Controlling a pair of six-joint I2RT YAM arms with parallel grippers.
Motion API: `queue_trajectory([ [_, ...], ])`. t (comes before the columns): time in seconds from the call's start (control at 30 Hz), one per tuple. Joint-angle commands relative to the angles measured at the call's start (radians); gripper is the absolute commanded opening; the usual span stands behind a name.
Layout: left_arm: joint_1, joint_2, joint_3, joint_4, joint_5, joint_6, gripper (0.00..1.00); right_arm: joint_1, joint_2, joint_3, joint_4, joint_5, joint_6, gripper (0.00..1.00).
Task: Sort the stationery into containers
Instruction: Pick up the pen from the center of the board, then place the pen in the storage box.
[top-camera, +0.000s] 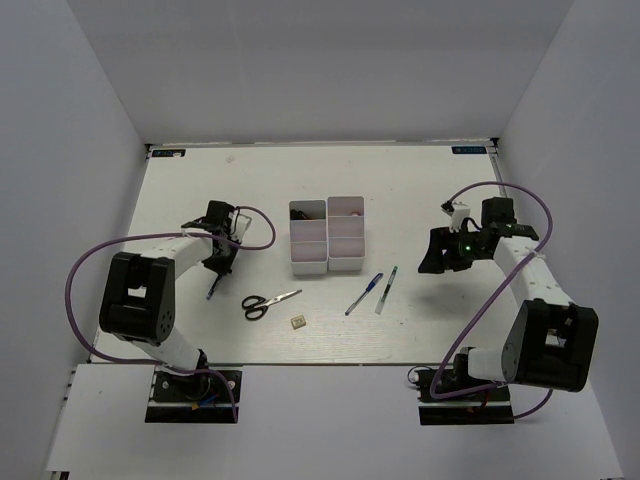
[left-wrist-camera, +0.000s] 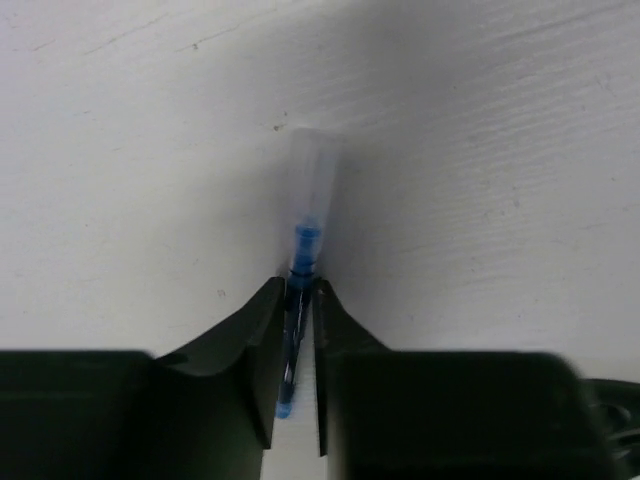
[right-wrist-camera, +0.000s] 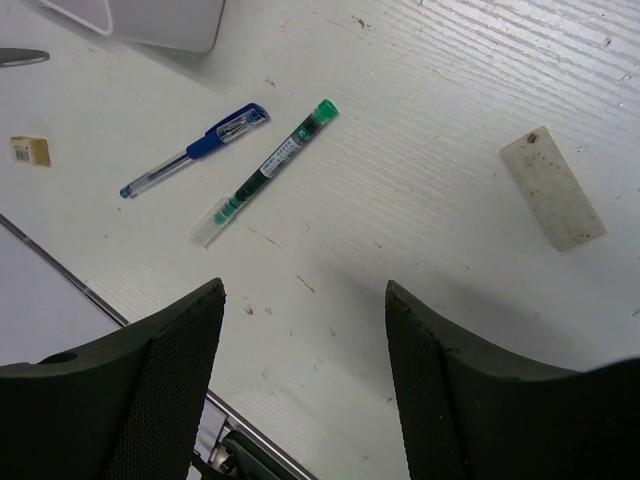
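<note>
My left gripper will next move up and toward the right in the top view, over the nearer bin's middle section (top-camera: 312, 231), and let go of the pen. The pen is now low beside bins with sides.
My left gripper (left-wrist-camera: 300, 290) is shut on a blue pen with a clear cap (left-wrist-camera: 305, 225), low over the table; from above the gripper (top-camera: 219, 264) is left of the white bins (top-camera: 345, 262) and the pen's end (top-camera: 211, 291) sticks out below it. My right gripper (right-wrist-camera: 302, 290) is open and empty, above bare table at the right (top-camera: 440, 255). Black-handled scissors (top-camera: 268, 303), a tiny beige block (top-camera: 298, 322), a second blue pen (top-camera: 364, 293) and a dark slim green-capped pen (top-camera: 386, 290) lie in front of the bins. The white eraser (right-wrist-camera: 553, 200) lies near my right gripper. No purple marker shows.
Something dark lies in the bins' far left compartment (top-camera: 305, 212). The right wrist view also shows the second blue pen (right-wrist-camera: 195, 150), the slim pen (right-wrist-camera: 270, 170), the beige block (right-wrist-camera: 29, 150) and a bin corner (right-wrist-camera: 160, 20). The table's near edge (top-camera: 330, 363) runs just below the items.
</note>
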Motion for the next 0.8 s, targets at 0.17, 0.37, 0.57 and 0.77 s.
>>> queue_trajectory([
  [0.17, 0.002, 0.004, -0.022, -0.003, -0.042, -0.04, 0.08, -0.03, -0.046, -0.005, -0.012, -0.084, -0.021, 0.71],
  [0.37, 0.002, -0.19, 0.053, -0.023, 0.117, -0.129, 0.02, -0.032, -0.064, -0.021, -0.03, -0.11, -0.084, 0.82],
  [0.57, -0.054, -0.321, 0.09, -0.028, 0.267, -0.202, 0.01, -0.033, -0.067, -0.041, -0.006, -0.096, -0.072, 0.58],
  [0.77, -0.094, -0.363, 0.107, -0.009, 0.323, -0.268, 0.01, -0.033, -0.052, -0.044, -0.003, -0.101, -0.064, 0.53],
])
